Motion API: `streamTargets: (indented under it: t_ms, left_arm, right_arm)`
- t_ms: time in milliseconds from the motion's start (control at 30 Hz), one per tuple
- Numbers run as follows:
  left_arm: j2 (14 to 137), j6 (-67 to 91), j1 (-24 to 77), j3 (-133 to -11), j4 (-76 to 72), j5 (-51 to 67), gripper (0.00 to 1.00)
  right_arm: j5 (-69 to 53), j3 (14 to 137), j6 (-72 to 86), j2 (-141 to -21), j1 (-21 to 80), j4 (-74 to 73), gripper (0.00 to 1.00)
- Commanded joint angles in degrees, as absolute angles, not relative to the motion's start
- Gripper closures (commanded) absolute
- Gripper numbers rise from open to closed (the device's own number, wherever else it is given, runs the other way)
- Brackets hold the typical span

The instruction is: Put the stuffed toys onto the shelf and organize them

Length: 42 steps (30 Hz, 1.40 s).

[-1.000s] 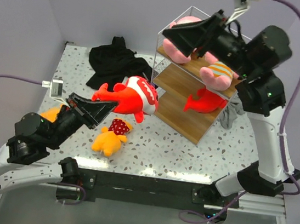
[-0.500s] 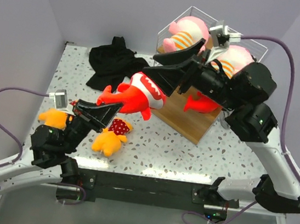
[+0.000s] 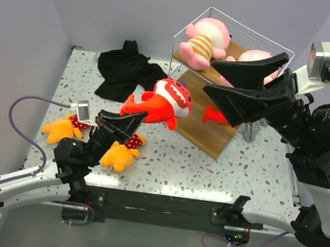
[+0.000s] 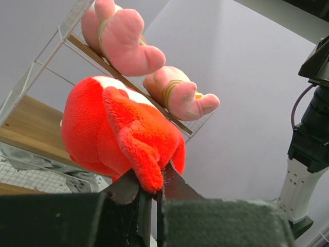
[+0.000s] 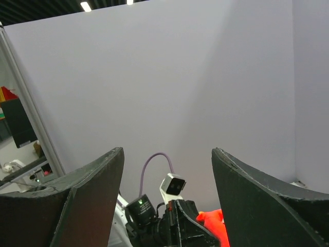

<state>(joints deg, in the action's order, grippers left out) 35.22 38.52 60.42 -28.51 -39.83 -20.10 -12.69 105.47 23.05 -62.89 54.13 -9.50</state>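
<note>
My left gripper reaches outward and down to the bare wood (image 3: 198,91) beside the second red fish next and releases the fin, since that wood lies outward and lower.
My left gripper (image 3: 130,119) is shut on the tail of a red fish toy (image 3: 163,101) and holds it in the air just left of the shelf (image 3: 195,135). In the left wrist view the jaws (image 4: 151,188) pinch its tail fin (image 4: 146,170). My right gripper (image 3: 209,74) is wide open and empty in front of the shelf, pointing left; it also shows in the right wrist view (image 5: 167,150). Two pink toys (image 3: 203,39) (image 3: 258,56) lie on the top board. A second red fish (image 3: 213,115) lies on a lower board, partly hidden. Two orange toys (image 3: 118,154) (image 3: 61,128) lie on the table.
A black garment (image 3: 126,70) lies at the back left of the speckled table. A grey cloth (image 3: 250,132) lies by the shelf's right foot. Purple walls close in the back and both sides.
My right arm has pulled back from the shelf top to the right, still open. My left gripper has carried the red fish down and rightward, closer to the shelf.
</note>
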Motion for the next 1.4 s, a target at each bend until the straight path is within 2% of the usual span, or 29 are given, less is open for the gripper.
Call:
streamTargets:
  t_ms: [0,67,200,567,800,1133,1233,1267,1367]
  left_arm:
    - [37.87,41.03,55.12,-28.13,-50.52,-16.19,1.00]
    - [39.63,45.77,49.52,-27.69,-52.38,-10.85,1.00]
    - [44.55,49.57,44.74,-26.98,-58.08,-6.25,1.00]
    - [54.57,52.21,43.77,-26.54,-68.28,-2.38,1.00]
    - [65.19,54.75,41.93,-27.86,-77.86,-1.50,1.00]
    - [75.84,54.93,40.69,-32.87,-82.00,-2.55,1.00]
    - [79.01,54.76,40.69,-33.48,-82.26,-2.46,0.89]
    - [79.88,54.84,40.69,-33.75,-82.35,-2.20,0.78]
    - [82.35,54.67,40.69,-34.72,-80.96,-2.20,0.61]
  right_arm:
    - [-10.29,101.87,23.20,-62.06,54.40,-6.34,0.27]
    - [-10.28,99.50,23.81,-60.74,54.41,-4.23,0.27]
    - [-10.20,97.91,24.17,-59.77,54.49,-2.90,0.28]
    - [-10.20,97.04,23.38,-59.15,54.49,-3.25,0.28]
    - [-10.02,95.80,23.47,-58.01,54.49,-2.55,0.28]
    - [-9.49,94.84,22.24,-56.69,54.49,-3.78,0.28]
    - [-9.05,94.40,21.71,-55.81,54.41,-3.96,0.27]
    - [-8.97,94.31,21.36,-55.72,54.40,-4.22,0.27]
    - [-8.44,94.22,20.92,-55.20,54.49,-4.74,0.26]
